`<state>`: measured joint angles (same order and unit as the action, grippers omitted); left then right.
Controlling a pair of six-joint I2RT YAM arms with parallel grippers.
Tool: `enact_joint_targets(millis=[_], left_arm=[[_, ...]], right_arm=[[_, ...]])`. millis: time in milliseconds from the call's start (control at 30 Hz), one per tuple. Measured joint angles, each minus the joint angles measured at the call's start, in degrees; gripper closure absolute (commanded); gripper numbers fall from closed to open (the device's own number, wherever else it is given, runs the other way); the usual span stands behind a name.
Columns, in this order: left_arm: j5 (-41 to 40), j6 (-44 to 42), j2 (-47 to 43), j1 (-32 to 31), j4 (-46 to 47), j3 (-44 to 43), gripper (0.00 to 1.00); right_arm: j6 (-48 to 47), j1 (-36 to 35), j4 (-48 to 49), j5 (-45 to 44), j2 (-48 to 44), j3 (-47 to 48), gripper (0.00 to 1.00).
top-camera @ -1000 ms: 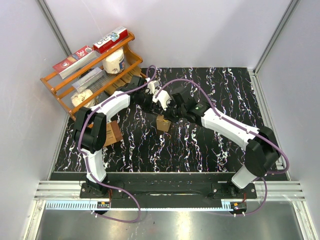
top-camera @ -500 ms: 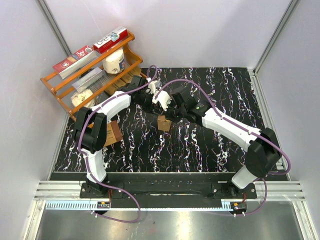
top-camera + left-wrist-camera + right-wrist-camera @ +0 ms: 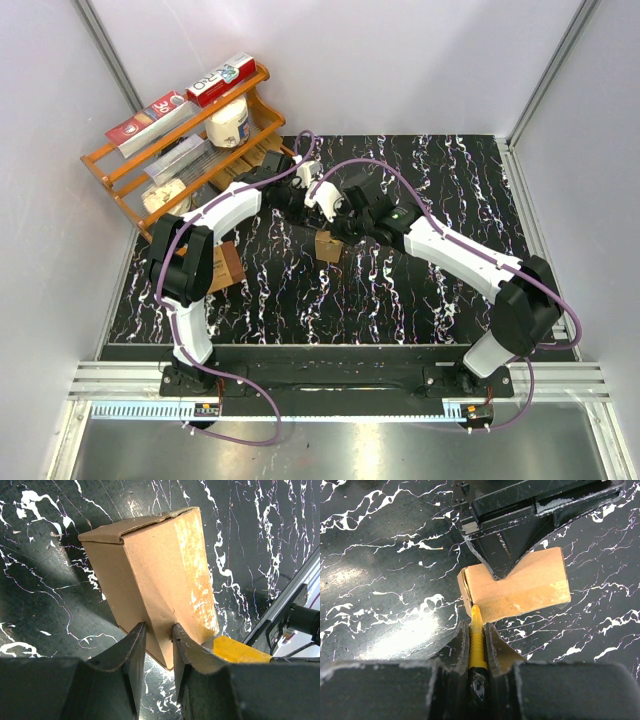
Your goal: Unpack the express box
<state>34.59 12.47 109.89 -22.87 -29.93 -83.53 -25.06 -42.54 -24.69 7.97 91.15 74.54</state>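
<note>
Bare tabletop lies below my right gripper and to its right in the top view, so next I carry the cutter [image 3: 476, 630] off the box, down there, and release it.
The express box [image 3: 327, 246], small and light brown, stands on the black marbled table between both arms. In the left wrist view my left gripper [image 3: 159, 632] is shut on a corner edge of the box [image 3: 160, 565], one finger on each side. My right gripper [image 3: 476, 626] is shut on a yellow cutter [image 3: 476, 630], whose tip touches the seam at the left end of the box [image 3: 530, 587]. The cutter also shows in the left wrist view [image 3: 235, 650]. From above, the left gripper [image 3: 316, 224] and the right gripper [image 3: 338, 234] meet over the box.
A wooden rack [image 3: 120, 165] with toothpaste cartons and rolls stands at the back left. A darker brown box [image 3: 228, 266] sits beside the left arm's elbow. White walls close in the table on three sides.
Both grippers and the box have barely shifted. The cutter tip stays at the box seam and the left gripper keeps its hold.
</note>
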Motion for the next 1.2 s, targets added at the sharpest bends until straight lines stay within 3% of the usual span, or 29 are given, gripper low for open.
enact_joint_targets(millis=[333, 800, 1200], left_arm=[[-0.3, 0.0, 0.3, 0.0, -0.4, -0.5, 0.62], [0.2, 0.1, 0.8, -0.8, -0.7, -0.9, 0.69], [0.8, -2.6, 3.9, -0.8, -5.5, -6.6, 0.71]], right_arm=[[0.0, 0.1, -0.1, -0.2, -0.3, -0.1, 1.0], [1.5, 1.7, 5.8, 0.6, -7.2, -8.5, 1.0], [1.7, 3.5, 6.8, 2.2, -7.6, -8.6, 1.0]])
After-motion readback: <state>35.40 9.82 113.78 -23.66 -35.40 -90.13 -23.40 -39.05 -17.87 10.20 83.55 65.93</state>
